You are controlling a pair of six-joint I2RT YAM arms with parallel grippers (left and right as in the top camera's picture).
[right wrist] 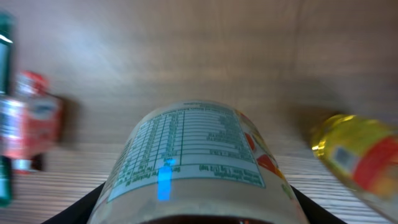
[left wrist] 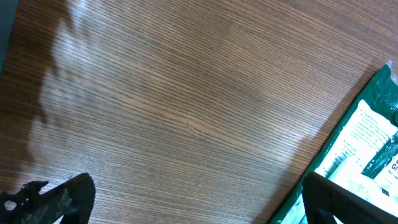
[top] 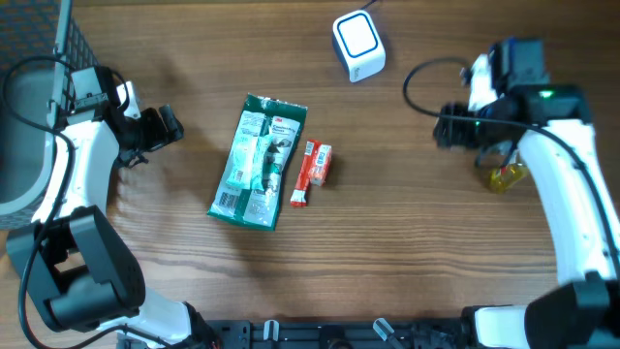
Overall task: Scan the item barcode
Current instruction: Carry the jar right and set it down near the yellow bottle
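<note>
My right gripper moves down and back next to release the jar on a clear spot of bare wood by the yellow bottle, below and back.
In the right wrist view a round jar (right wrist: 193,149) with a white nutrition label fills the space between the jaws, and my right gripper (right wrist: 196,214) is shut on it. A blue stripe of light (right wrist: 165,180) lies across the label. Overhead, the right gripper (top: 449,129) hangs at the right, pointing left, below and to the right of the white scanner cube (top: 358,45) with its blue face. My left gripper (top: 163,126) stands open at the left, holding nothing. Its fingertips (left wrist: 59,199) frame bare wood, and the green packet (left wrist: 367,149) lies by the right finger.
A green packet (top: 260,160) lies mid-table with a small red pack (top: 312,173) beside it. A yellow bottle (top: 506,176) lies under the right arm, also seen as the yellow bottle (right wrist: 357,158) to the jar's right. A dark bin (top: 39,58) stands at the far left.
</note>
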